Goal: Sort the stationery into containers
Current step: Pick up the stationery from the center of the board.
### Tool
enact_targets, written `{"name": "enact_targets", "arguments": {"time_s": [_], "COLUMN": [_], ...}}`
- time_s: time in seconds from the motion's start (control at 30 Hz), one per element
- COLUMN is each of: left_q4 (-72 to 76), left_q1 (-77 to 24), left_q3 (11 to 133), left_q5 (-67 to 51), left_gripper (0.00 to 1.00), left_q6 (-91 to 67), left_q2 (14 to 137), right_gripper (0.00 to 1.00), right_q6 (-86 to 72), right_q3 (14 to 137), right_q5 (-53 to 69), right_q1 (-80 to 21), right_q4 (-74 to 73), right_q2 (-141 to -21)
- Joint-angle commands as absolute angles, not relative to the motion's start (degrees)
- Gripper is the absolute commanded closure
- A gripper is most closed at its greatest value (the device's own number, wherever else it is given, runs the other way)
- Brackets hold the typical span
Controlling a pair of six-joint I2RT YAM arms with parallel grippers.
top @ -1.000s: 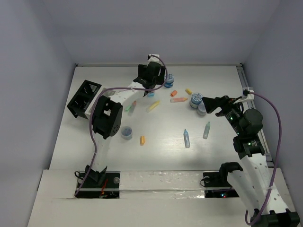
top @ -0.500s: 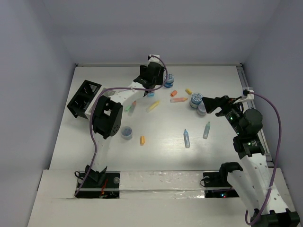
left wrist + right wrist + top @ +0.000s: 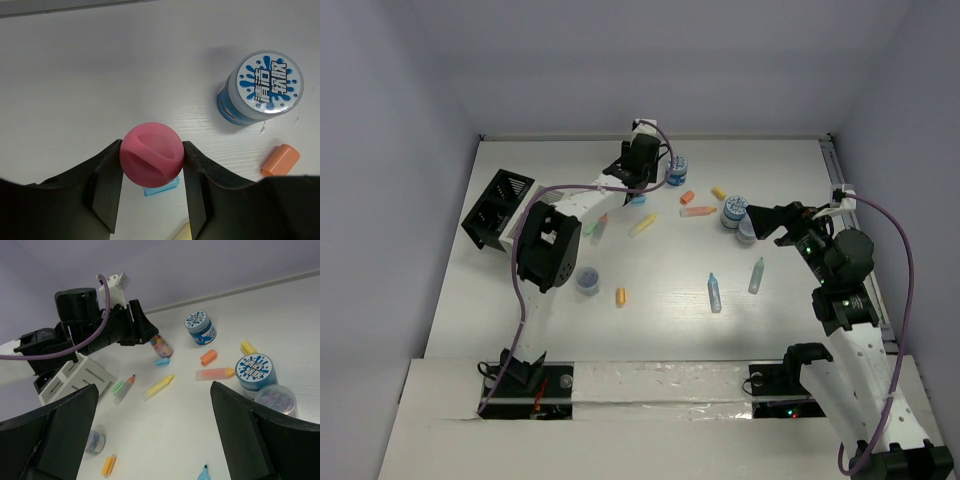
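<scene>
My left gripper holds the pink stick, and the black tray lies to the gripper's left in the top view. My left gripper will next swing over the black tray's far section point(image 3: 512, 185) to release the stick.
My left gripper point(image 3: 151, 150) is at the far middle of the table, shut on a pink stick point(image 3: 151, 154) that I see end-on between its fingers. The same pink stick point(image 3: 161, 346) stands tilted on the table in the right wrist view. A small blue cap point(image 3: 161, 184) lies under it. A blue-lidded tub point(image 3: 260, 87) and a short orange piece point(image 3: 280, 160) lie just to the right. The black ribbed tray point(image 3: 498, 208) sits at the far left. My right gripper point(image 3: 760, 222) hovers open and empty at the right, beside two tubs point(image 3: 733, 211).
Loose on the table are a yellow stick point(image 3: 643, 224), an orange-pink stick point(image 3: 697, 211), a red-tipped tube beside a green cap point(image 3: 598, 225), a grey-lidded tub point(image 3: 587, 280), an orange piece point(image 3: 620, 296), a blue stick and a green stick point(image 3: 714, 293). The left arm's elbow point(image 3: 545, 248) hangs over the left-centre.
The left gripper's jaws have closed from wide open onto the pink stick. Its wrist has shifted slightly. The right arm has stayed still.
</scene>
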State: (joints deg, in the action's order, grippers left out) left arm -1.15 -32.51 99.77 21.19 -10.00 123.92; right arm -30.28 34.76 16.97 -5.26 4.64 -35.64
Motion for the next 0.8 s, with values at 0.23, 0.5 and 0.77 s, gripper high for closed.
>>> {"name": "enact_targets", "arguments": {"time_s": [0.23,0.5,0.77], "left_q4": [-0.4,-5.3,-7.9], "left_q1": [-32.1,-29.4,-15.4], "left_q3": [100.2,108.5,99.2], "left_q5": [20.5,19.0,17.9], "left_gripper": [0.94,0.94,0.92], "left_q6": [-10.4,-8.5,-12.0], "left_q2": [117.0,105.0,91.3], "right_gripper": [0.00,0.00,0.00], "right_q6": [-30.2,-30.2,-30.0], "right_q3": [35.3,34.5,34.5], "right_q5": [17.6,17.1,16.8], "right_q1": [-5.0,-5.0,-5.0], "right_q4": [6.3,7.1,6.7], "right_q2": [-35.6,-35.0,-34.1]}}
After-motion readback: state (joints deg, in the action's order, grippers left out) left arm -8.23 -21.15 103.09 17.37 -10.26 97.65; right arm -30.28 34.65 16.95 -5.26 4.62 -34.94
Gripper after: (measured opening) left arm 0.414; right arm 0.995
